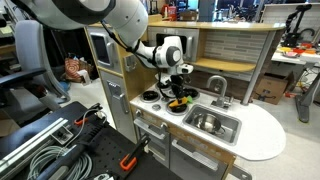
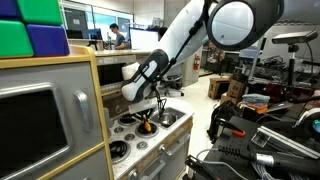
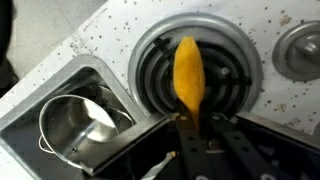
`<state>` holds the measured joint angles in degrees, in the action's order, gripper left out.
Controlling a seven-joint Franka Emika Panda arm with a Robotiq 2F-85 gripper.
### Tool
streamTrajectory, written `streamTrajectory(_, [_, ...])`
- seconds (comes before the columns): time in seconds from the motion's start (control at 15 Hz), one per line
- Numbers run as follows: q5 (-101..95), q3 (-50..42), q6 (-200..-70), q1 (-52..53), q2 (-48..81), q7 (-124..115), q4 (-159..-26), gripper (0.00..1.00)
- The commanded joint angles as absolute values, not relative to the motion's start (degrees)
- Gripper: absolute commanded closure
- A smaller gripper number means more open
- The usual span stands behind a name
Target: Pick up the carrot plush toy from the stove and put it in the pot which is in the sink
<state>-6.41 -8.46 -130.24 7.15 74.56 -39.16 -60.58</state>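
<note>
My gripper holds the carrot (image 1: pixel 179 101) above the burner, so it should move toward the left in the wrist view, over the silver pot's opening (image 1: pixel 209 122), and release there.
In the wrist view the yellow-orange carrot plush toy (image 3: pixel 187 70) hangs over a black burner of the white stove (image 3: pixel 108 40). My gripper (image 3: pixel 190 128) is shut on its near end; the green leafy end is hidden in this view. The shiny silver pot (image 3: pixel 75 125) stands in the steel sink (image 3: pixel 20 118), just left of the burner. In both exterior views the gripper (image 1: pixel 178 88) (image 2: pixel 150 112) points down over the stove (image 1: pixel 150 97) with the carrot (image 1: pixel 179 101) (image 2: pixel 150 124) at its tips. The sink (image 1: pixel 236 118) with the pot (image 1: pixel 206 121) lies beside it.
A curved grey faucet (image 1: pixel 217 86) rises behind the sink. A stove knob (image 3: pixel 298 50) lies to the right in the wrist view. The play kitchen has a microwave (image 1: pixel 101 48) and a wooden shelf above the stove. Cables and tools lie on a black table.
</note>
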Motion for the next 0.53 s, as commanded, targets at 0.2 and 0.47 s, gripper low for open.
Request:
streamTrajectory(0.2, [-3.0, -7.2, -131.4, 0.9, 69.5, -39.2, -63.7, 0.97])
streamTrajectory(0.47, [-0.2, -9.4, -128.7, -1.4, 71.8, -41.9, -61.2, 0.97])
